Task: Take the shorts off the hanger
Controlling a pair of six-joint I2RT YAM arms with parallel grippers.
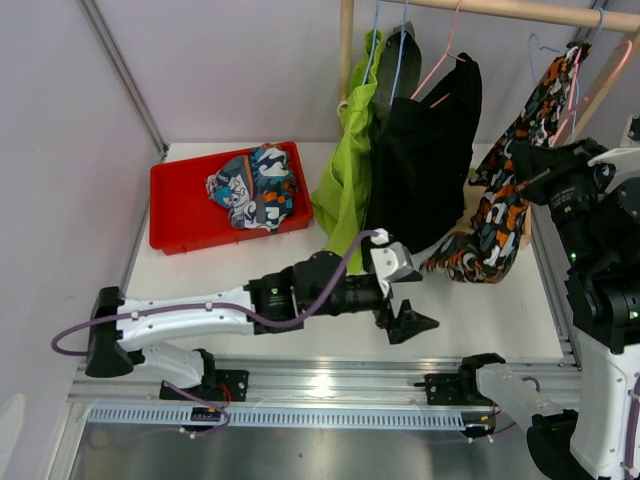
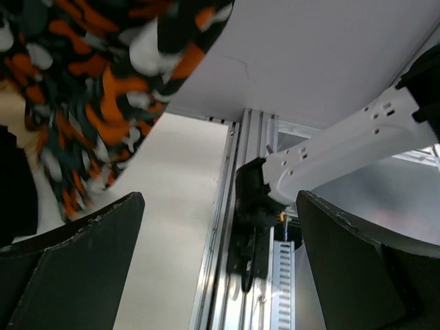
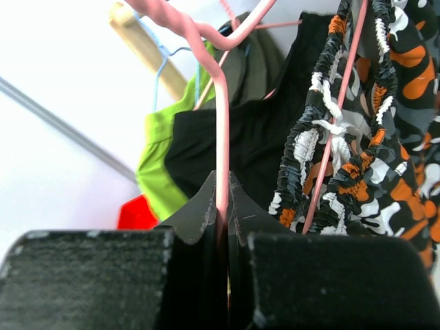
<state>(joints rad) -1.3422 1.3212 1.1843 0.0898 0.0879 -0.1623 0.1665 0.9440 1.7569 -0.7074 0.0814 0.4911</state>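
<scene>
The open left gripper moves to the right in the top view next, onto the patterned shorts' lower end, since it hangs on that side.
Orange-black-white patterned shorts [image 1: 500, 210] hang on a pink hanger [image 3: 221, 124] at the right of the wooden rail [image 1: 500, 10]. My right gripper [image 1: 522, 165] is shut on that hanger's wire, which runs up between the closed jaws [image 3: 221, 206], with the shorts' waistband [image 3: 385, 137] just to the right. Black shorts [image 1: 425, 160], dark grey-olive shorts [image 1: 390, 75] and lime green shorts [image 1: 345, 190] hang further left. Teal-orange-white shorts [image 1: 255, 190] lie in the red bin [image 1: 180, 215]. My left gripper [image 1: 405, 300] is open and empty, low over the table below the black shorts, left of the patterned shorts [image 2: 89, 89].
The rail's wooden post [image 1: 346, 50] stands behind the green shorts. Blue and pink hangers [image 1: 445, 55] hold the other shorts. A metal rail [image 1: 330, 380] runs along the table's near edge. The right arm's base [image 2: 344, 148] shows in the left wrist view.
</scene>
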